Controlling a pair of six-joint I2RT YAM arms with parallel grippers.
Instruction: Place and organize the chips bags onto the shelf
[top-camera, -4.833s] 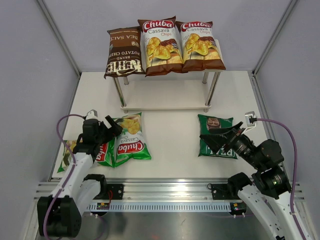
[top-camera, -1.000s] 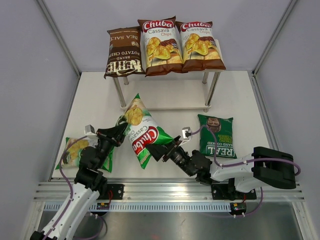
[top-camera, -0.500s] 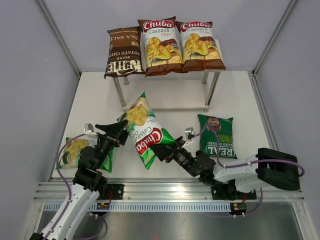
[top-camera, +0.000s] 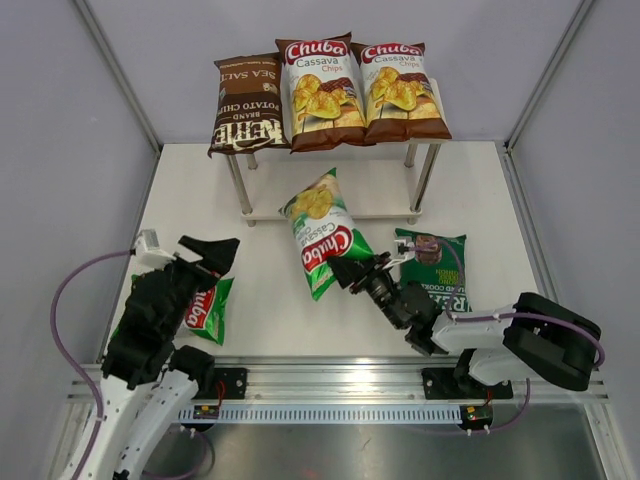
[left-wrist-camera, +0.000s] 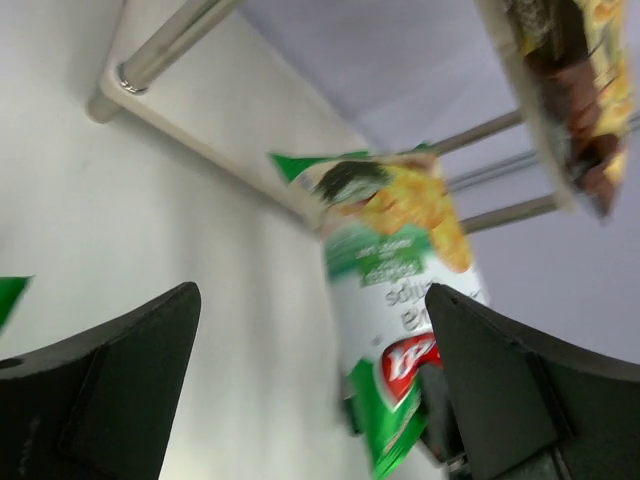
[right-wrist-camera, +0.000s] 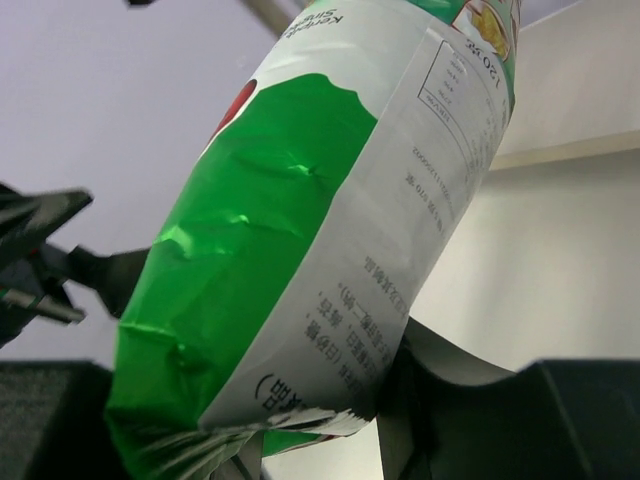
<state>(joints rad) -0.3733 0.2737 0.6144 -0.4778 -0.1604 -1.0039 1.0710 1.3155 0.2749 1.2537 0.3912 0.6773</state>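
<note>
My right gripper carries the light green bag outward and down onto the lower board (top-camera: 281, 190) next, beside the leg below the Kettle bag, since that board is empty.
My right gripper (top-camera: 350, 272) is shut on the bottom edge of a light green Chuba bag (top-camera: 322, 232), holding it up tilted in front of the shelf (top-camera: 268, 213). In the right wrist view that bag (right-wrist-camera: 300, 230) fills the frame, its seam pinched in the gripper (right-wrist-camera: 330, 430). My left gripper (top-camera: 210, 252) stands open and empty at the left, apart from the bag (left-wrist-camera: 400, 250), which hangs beyond its wide-spread fingers (left-wrist-camera: 110, 390). A second light green bag (top-camera: 207, 308) lies under the left arm. The dark green REAL bag (top-camera: 445, 280) lies flat beside the right arm.
On the shelf's top board lie the dark brown Kettle bag (top-camera: 245, 105) and two white-brown Chuba Cassava bags (top-camera: 320, 92) (top-camera: 400, 90). The lower board is plain white and empty. Metal legs (top-camera: 423, 178) stand at the corners. Grey walls close in the table.
My left gripper has opened, let go of the light green bag and pulled back left. The right gripper has carried the bag rightward and toward the shelf.
</note>
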